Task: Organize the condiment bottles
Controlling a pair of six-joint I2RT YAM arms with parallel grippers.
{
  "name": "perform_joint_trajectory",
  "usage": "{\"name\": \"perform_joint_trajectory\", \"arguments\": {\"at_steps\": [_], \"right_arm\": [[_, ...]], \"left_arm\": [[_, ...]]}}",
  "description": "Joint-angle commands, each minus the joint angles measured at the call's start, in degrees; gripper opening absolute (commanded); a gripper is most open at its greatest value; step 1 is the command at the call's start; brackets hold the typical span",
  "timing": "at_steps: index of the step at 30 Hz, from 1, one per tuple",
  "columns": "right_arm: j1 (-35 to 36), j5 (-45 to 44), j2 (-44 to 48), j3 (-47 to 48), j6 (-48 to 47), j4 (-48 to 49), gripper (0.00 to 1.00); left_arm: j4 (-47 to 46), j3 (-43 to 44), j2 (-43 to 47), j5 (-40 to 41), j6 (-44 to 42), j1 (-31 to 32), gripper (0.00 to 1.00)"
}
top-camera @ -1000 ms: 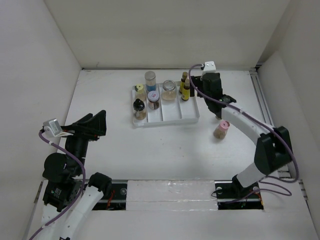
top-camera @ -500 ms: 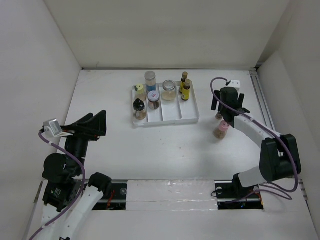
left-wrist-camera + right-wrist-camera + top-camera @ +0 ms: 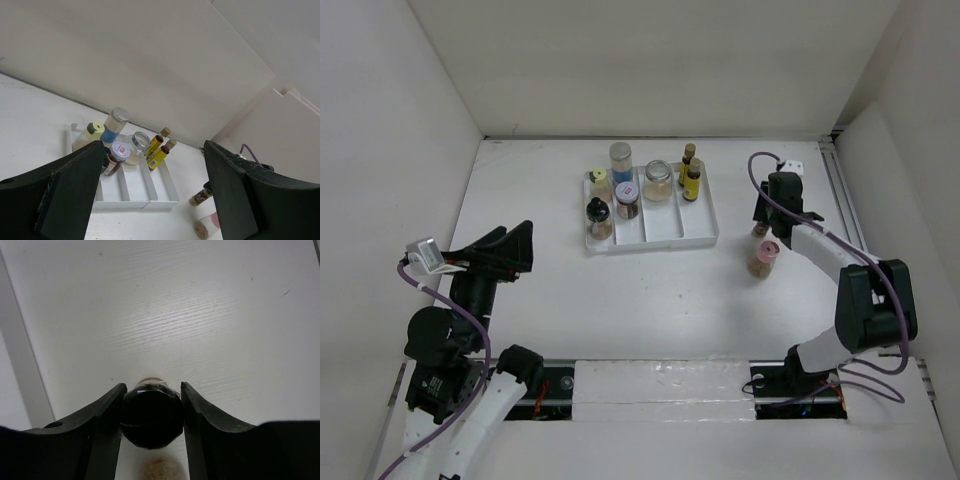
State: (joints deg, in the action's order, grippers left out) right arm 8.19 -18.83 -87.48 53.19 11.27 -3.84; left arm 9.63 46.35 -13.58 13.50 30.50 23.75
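Note:
The tray's free slot before the pale-lidded jar is to the left of my right gripper in the top view, so next I should lift that gripper across, lower the bottle and release it.
The condiment bottles stand mostly in the white divided tray (image 3: pixel 665 228): a blue-labelled jar (image 3: pixel 621 160), a yellow-capped one (image 3: pixel 601 181), a dark jar (image 3: pixel 598 215), a pale-lidded jar (image 3: pixel 627 198), a silver-lidded jar (image 3: pixel 658 180) and two slim yellow-labelled bottles (image 3: pixel 690 175). Right of the tray, a pink-capped jar (image 3: pixel 762 257) stands on the table. Just behind it my right gripper (image 3: pixel 760 228) is shut on a small black-capped bottle (image 3: pixel 151 412), with both fingers against the cap. My left gripper (image 3: pixel 520 248) hovers open at the near left, holding nothing.
White walls enclose the table on three sides. A metal rail (image 3: pixel 845 200) runs along the right edge. The tray's front right corner holds nothing. The left wrist view also shows the small bottle (image 3: pixel 200 197) and the pink-capped jar (image 3: pixel 207 227).
My right gripper left the tray's back right corner, swung right and down over the small black-capped bottle, and closed on its cap. The left arm stayed still.

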Motion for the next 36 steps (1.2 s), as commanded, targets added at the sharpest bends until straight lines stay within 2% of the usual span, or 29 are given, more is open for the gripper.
{"name": "perform_joint_trajectory", "arguments": {"at_steps": [1, 3, 7, 15, 21, 25, 36], "right_arm": [[1.91, -2.61, 7.04, 0.69, 0.34, 3.04, 0.41], [4.19, -4.02, 9.77, 0.69, -1.24, 3.57, 0.40], [13.58, -3.50, 13.21, 2.53, -5.37, 4.10, 0.34], [27.84, 6.78, 6.10, 12.45, -6.61, 1.29, 0.34], [37.32, 10.12, -3.30, 20.28, -7.14, 1.29, 0.35], [40.06, 10.66, -10.06, 25.82, -7.75, 0.76, 0.35], [40.07, 6.79, -23.78, 35.84, -8.89, 0.76, 0.35]], "left_arm": [[-2.77, -0.29, -0.03, -0.40, -0.71, -0.19, 0.77], [-2.77, -0.29, -0.04, -0.40, -0.71, -0.19, 0.77], [-2.77, -0.29, -0.04, -0.40, -0.71, -0.19, 0.77], [-2.77, -0.29, -0.04, -0.40, -0.71, -0.19, 0.77], [-2.77, -0.29, -0.04, -0.40, -0.71, -0.19, 0.77], [-2.77, -0.29, -0.04, -0.40, -0.71, -0.19, 0.77], [-2.77, -0.29, -0.04, -0.40, -0.71, -0.19, 0.77]]}}
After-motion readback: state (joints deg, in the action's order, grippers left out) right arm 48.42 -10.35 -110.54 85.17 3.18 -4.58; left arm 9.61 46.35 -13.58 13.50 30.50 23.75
